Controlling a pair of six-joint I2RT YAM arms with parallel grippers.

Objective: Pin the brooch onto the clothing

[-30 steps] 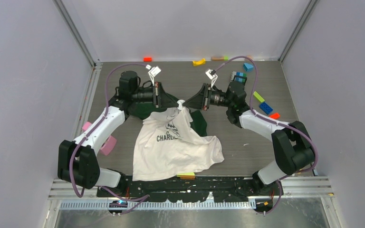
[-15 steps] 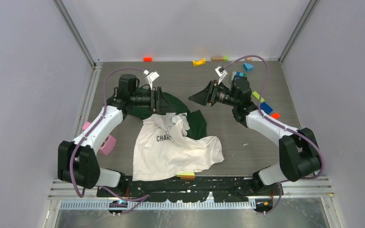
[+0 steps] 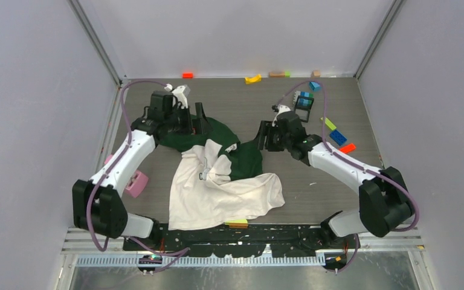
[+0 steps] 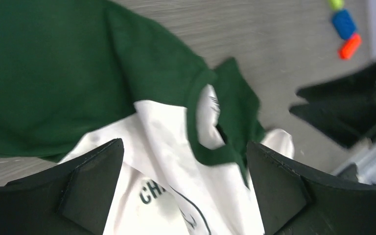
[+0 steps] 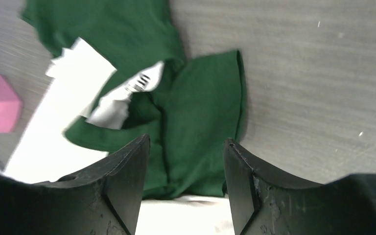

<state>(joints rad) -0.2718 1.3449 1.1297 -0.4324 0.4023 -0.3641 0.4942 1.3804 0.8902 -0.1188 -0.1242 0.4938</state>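
Note:
Next, my right gripper will lower to the bunched near green sleeve at its outer edge (image 3: 261,158) (image 5: 240,105), which lies free along the table.
The clothing (image 3: 217,190), a white T-shirt with dark green sleeves and collar, lies crumpled on the table between the arms. Its print is folded so that only "CH" (image 4: 149,192) shows in the left wrist view. My left gripper (image 3: 200,118) hangs over the far green sleeve (image 3: 214,130), jaws wide open and holding nothing. In its own view, the left gripper (image 4: 183,164) looks down on the collar (image 4: 200,147). My right gripper (image 3: 262,136) is open beside the other green sleeve (image 5: 200,112) and holds nothing. The brooch is not visible in any view.
A pink block (image 3: 136,183) lies left of the shirt, and a yellow-orange block (image 3: 237,224) peeks out at its near hem. Coloured blocks lie along the back wall (image 3: 253,78) and on the right (image 3: 338,136). Bare grey tabletop (image 3: 320,181) lies right of the shirt.
Both grippers opened and let go of the shirt's collar, which dropped back into a crumpled heap. The left arm drew back left, and the right arm swung back and then lowered.

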